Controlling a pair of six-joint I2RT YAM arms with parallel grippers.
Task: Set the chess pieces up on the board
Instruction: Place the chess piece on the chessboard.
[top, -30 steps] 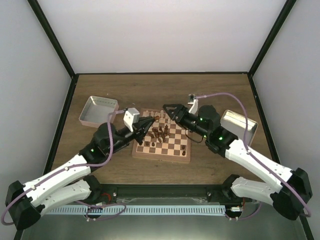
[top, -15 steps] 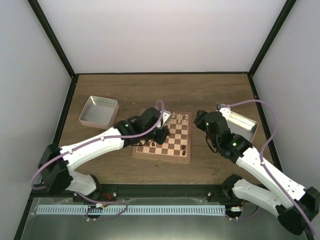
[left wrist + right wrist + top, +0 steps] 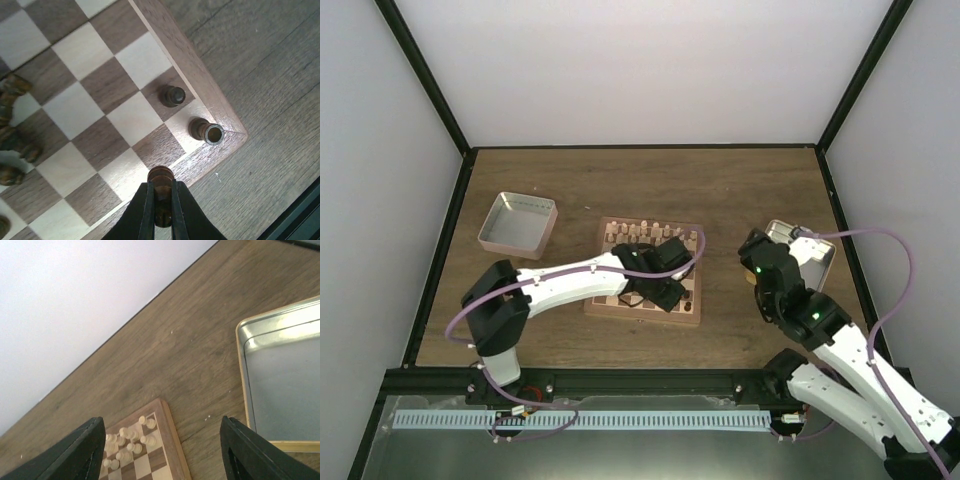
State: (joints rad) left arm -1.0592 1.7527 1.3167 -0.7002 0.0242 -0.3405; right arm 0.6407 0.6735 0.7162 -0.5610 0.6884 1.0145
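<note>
The left gripper comes down toward the dark rook (image 3: 205,131) next and releases the brown piece. The empty dark square beside that rook (image 3: 159,147) lies below my gripper.
The board (image 3: 642,313) lies mid-table. Cream pieces (image 3: 638,233) crowd its far rows and also show in the right wrist view (image 3: 129,438). My left gripper (image 3: 161,189) is shut on a dark brown piece (image 3: 161,176) and holds it above the board's near right edge; the top view shows it there (image 3: 658,287). A dark pawn (image 3: 175,96) and a dark rook (image 3: 205,131) stand at that corner. More dark pieces (image 3: 17,142) lie at the left. My right gripper (image 3: 165,452) is wide open and empty, off the board beside the right tray (image 3: 754,253).
A shallow metal tray (image 3: 517,222) sits left of the board. A second metal tray (image 3: 812,252) sits right of it, seen empty in the right wrist view (image 3: 285,385). Black frame posts and white walls ring the table.
My left arm has swung right across the board to its near right corner with a dark piece. My right arm has drawn back off the board toward the right tray.
</note>
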